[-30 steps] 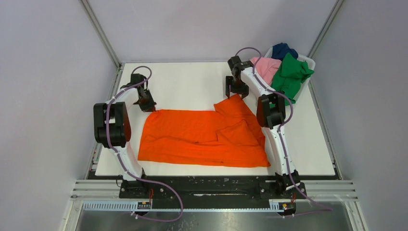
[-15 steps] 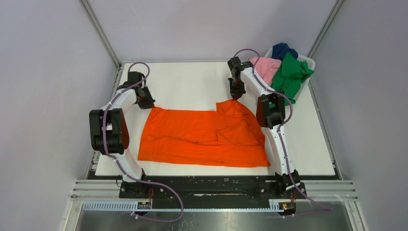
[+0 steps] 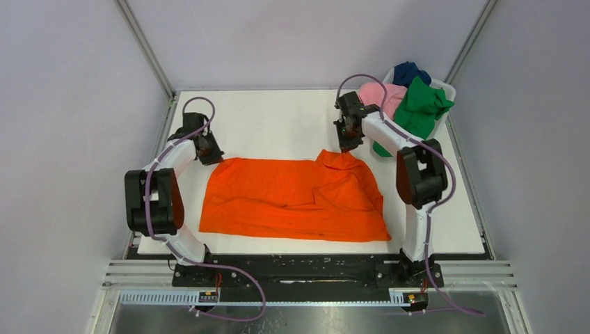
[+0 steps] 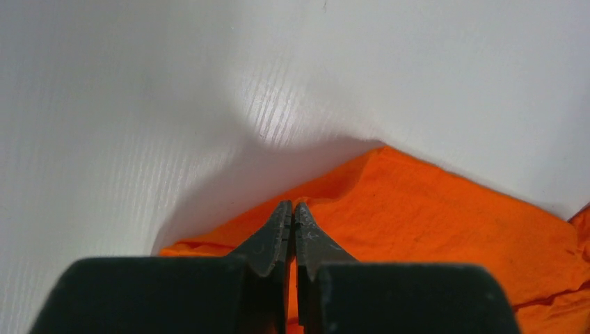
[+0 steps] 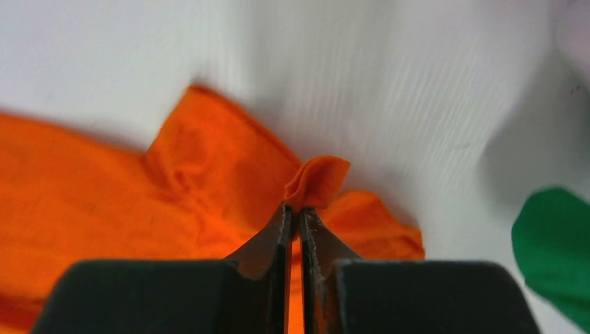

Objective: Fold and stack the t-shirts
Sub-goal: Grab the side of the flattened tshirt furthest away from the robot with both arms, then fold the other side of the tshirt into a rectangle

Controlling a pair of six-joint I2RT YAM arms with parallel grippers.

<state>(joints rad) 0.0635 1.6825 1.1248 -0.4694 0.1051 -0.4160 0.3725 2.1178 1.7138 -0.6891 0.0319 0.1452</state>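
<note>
Next, my right gripper pulls the t-shirt's bunched fold back over the orange t-shirt's wrinkled end and releases it, since that end lies back of the gripper.
A bright orange t-shirt lies spread on the white table. At its far left corner my left gripper is shut on the cloth, and the left wrist view shows the orange t-shirt pinched between the closed fingertips of that left gripper. My right gripper is shut on the far right corner. In the right wrist view a small tuft of the orange t-shirt sticks out past the tips of the right gripper. The green t-shirt, pink t-shirt and dark blue t-shirt are heaped at the back right.
A white plastic basket holding the heaped shirts stands at the table's far right corner. Green cloth hangs into the right wrist view. Grey walls enclose the table on three sides.
The right gripper has shut on the shirt's far right corner and shifted right with its arm swinging outward. The left gripper has lifted its corner slightly.
</note>
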